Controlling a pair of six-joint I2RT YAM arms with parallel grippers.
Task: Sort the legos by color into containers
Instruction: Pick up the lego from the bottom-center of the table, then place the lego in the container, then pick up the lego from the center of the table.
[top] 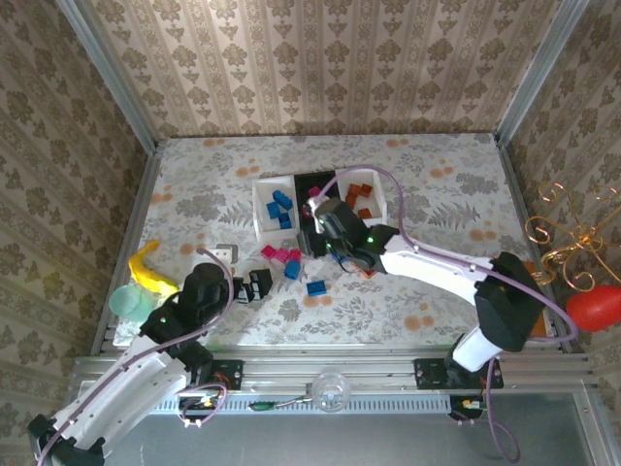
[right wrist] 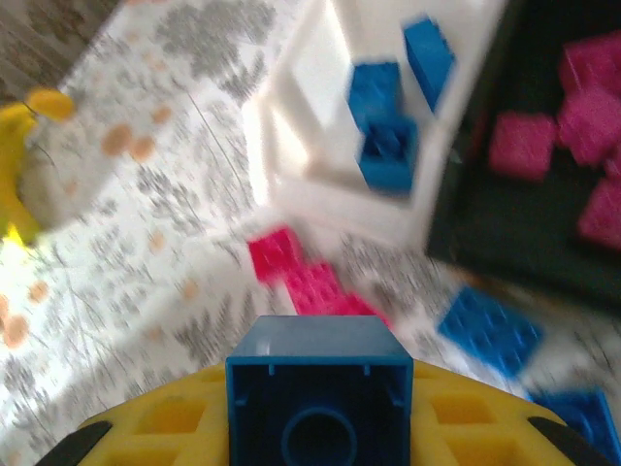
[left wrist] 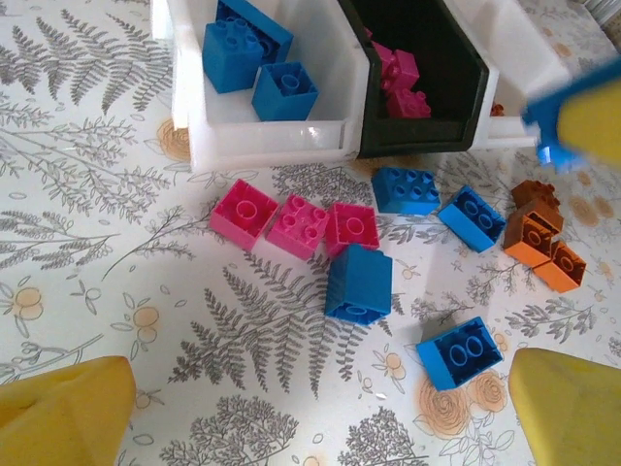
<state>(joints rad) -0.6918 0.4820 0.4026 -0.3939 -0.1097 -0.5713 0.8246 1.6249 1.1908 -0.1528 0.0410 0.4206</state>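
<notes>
The right gripper moves outward next, toward the banana's side, over the white tray with blue bricks to release the lego, since that tray lies outward.
My right gripper (right wrist: 320, 408) is shut on a blue lego (right wrist: 320, 374), held between its yellow fingers above the table in front of the containers (top: 320, 199). The left white tray (right wrist: 320, 155) holds blue bricks, the black middle tray (right wrist: 543, 194) pink ones, the right white tray (top: 361, 199) orange-brown ones. Three pink legos (left wrist: 299, 225) lie in a row before the trays, with loose blue legos (left wrist: 359, 282) and orange-brown legos (left wrist: 534, 233) around them. My left gripper (left wrist: 320, 417) hangs open above the cloth, near these bricks; in the top view it (top: 257, 284) is left of them. My right gripper (top: 333, 250) hovers by the trays.
A yellow banana toy (top: 150, 269) and a pale green cup (top: 129, 301) sit at the table's left edge. A red ball (top: 594, 309) and gold wire (top: 572, 238) stand outside the right wall.
</notes>
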